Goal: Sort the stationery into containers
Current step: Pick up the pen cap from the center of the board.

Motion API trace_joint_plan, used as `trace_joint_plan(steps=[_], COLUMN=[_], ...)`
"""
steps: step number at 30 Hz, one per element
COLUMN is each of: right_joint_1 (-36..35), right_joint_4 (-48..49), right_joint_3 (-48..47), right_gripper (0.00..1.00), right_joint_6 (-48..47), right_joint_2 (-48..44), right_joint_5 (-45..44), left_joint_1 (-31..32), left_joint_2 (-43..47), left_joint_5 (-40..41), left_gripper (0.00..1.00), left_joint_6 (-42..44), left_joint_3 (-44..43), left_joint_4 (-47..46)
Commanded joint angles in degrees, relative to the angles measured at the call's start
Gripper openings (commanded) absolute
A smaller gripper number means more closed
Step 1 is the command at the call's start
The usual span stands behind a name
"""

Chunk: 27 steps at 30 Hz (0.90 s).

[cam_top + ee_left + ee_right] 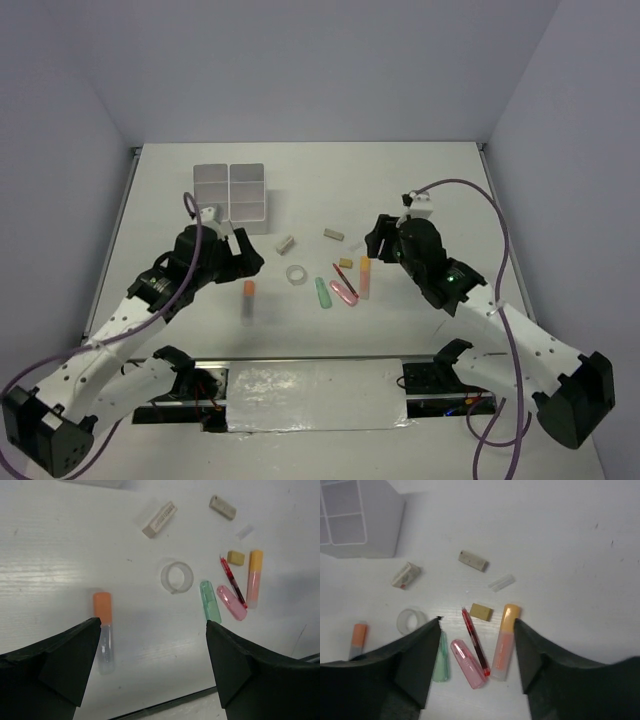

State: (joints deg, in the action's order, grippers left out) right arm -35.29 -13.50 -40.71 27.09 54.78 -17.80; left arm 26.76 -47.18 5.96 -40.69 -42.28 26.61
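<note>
My left gripper moves across and down onto the small clear piece (356, 245) (245, 531) next. That lies below the gripper's open fingers, to their right in the top view.
The stationery lies loose on the white table. My left gripper (152, 630) is open above bare table, between an orange-capped clear marker (103, 630) and a green marker (210, 602). A clear tape ring (176, 577) lies beyond it. My right gripper (476, 625) is open over a red pen (474, 640), a pink marker (467, 662) and a yellow-capped marker (505, 640), holding nothing. Small blocks (481, 611) (473, 560) (406, 575) lie farther off. The white divided containers box (230, 190) stands at the back left; its visible compartments show nothing inside.
A small clear strip (501, 582) lies near the grey block. A silver taped panel (315, 395) runs along the table's near edge between the arm bases. Grey walls enclose the table on three sides.
</note>
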Motion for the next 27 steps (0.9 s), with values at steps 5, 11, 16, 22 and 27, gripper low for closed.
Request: trace_joint_plan(steps=[5,11,16,22,27], right_joint_1=[0.66,2.42,2.77,2.94,2.94], right_joint_4=[-1.45,-1.81,-1.54,-5.75,-8.21], right_joint_3=[-1.66,-1.41,1.42,-2.09,-3.41], right_gripper=[0.54,0.58,0.61,0.63,0.65], right_joint_6=[-5.3,1.11,3.67,-0.37,-2.92], right_joint_2=[3.4,2.54,-12.75,-19.1,-22.7], right_joint_5=[7.78,-0.01,-1.01,5.23,7.08], left_joint_1=[3.82,5.05,5.4,8.65,11.02], left_joint_2=[-3.27,-15.97,-30.23,-46.75,-63.54], left_joint_5=[1.69,-7.79,-17.09,-21.6,-18.53], left_gripper=[0.98,0.98,0.95,0.81,0.72], left_joint_6=[-1.76,8.21,19.14,29.6,34.62], left_joint_3=[-4.56,-11.05,-22.31,-33.8,-53.58], left_joint_4=[-7.17,-14.12,-15.36,-19.34,-5.98])
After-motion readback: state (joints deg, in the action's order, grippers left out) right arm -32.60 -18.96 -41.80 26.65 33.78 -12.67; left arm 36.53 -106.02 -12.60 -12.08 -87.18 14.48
